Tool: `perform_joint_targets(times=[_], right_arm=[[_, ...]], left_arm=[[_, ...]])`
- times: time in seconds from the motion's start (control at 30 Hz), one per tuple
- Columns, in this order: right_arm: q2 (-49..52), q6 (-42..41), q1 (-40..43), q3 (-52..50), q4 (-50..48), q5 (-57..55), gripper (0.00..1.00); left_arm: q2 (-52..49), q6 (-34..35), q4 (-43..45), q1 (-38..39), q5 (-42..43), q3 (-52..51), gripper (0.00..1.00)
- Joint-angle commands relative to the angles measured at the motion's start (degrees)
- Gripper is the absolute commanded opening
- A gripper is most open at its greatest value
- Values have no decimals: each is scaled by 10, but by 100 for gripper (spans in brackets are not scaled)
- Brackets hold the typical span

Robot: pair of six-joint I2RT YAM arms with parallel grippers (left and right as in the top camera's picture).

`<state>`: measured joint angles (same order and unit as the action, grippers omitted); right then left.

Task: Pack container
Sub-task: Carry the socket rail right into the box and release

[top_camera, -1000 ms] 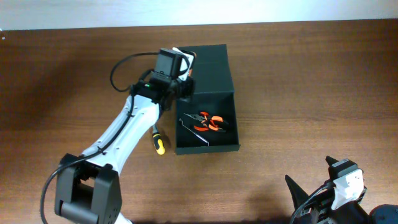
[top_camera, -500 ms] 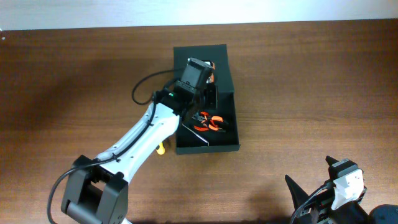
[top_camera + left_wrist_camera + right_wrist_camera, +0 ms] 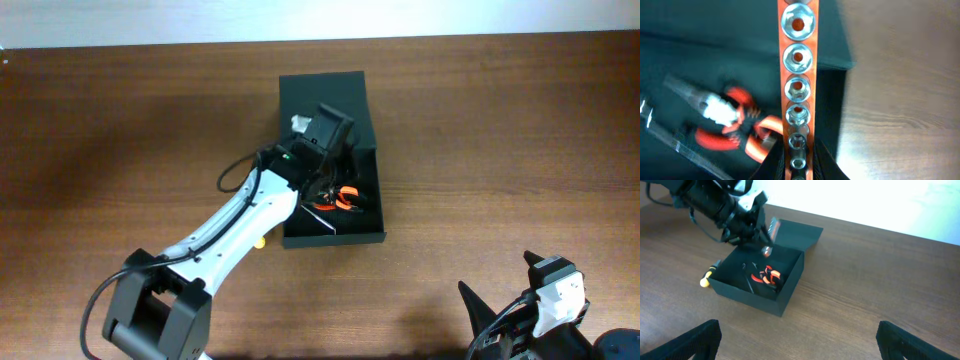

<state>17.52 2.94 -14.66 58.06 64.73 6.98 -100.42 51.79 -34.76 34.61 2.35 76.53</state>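
My left gripper turns and lowers the orange socket bar over the orange-handled pliers [image 3: 340, 198] next, as the container stands open beneath the bar.
The container [image 3: 365, 236] is a dark green-black box with its flap lid [image 3: 320, 95] open at the back; it also shows in the right wrist view [image 3: 790, 287]. Orange-handled pliers [image 3: 340, 198] and a thin metal tool [image 3: 312, 215] lie inside. My left gripper [image 3: 798, 165] is shut on an orange socket rail [image 3: 798, 75] carrying several chrome sockets, held above the box's inside near its right wall. In the overhead view the left gripper [image 3: 335, 150] hangs over the box. My right gripper [image 3: 795, 340] is open and empty, high at the front right, far from the box.
A yellow-handled screwdriver [image 3: 259, 240] lies on the wooden table just left of the box, mostly hidden under my left arm; its yellow end shows in the right wrist view [image 3: 705, 281].
My left arm has swung right with the socket rail, from the box's back left corner over the lid to above the open inside. The right arm has not moved.
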Motion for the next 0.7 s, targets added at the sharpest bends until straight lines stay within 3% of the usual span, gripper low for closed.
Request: perform_joint_targets(times=[0.0, 0.33, 0.6, 0.67], right_arm=[[-2, -5, 5, -2, -3, -1, 99], [-2, -5, 5, -2, -3, -1, 99], [-2, -5, 5, -2, -3, -1, 99], [-2, -5, 5, -2, -3, -1, 99]], left_arm=[[-13, 118, -37, 2, -4, 14, 2], [-47, 250, -61, 2, 16, 14, 2], [-49, 260, -63, 2, 13, 14, 2], [-49, 260, -63, 1, 13, 14, 10]])
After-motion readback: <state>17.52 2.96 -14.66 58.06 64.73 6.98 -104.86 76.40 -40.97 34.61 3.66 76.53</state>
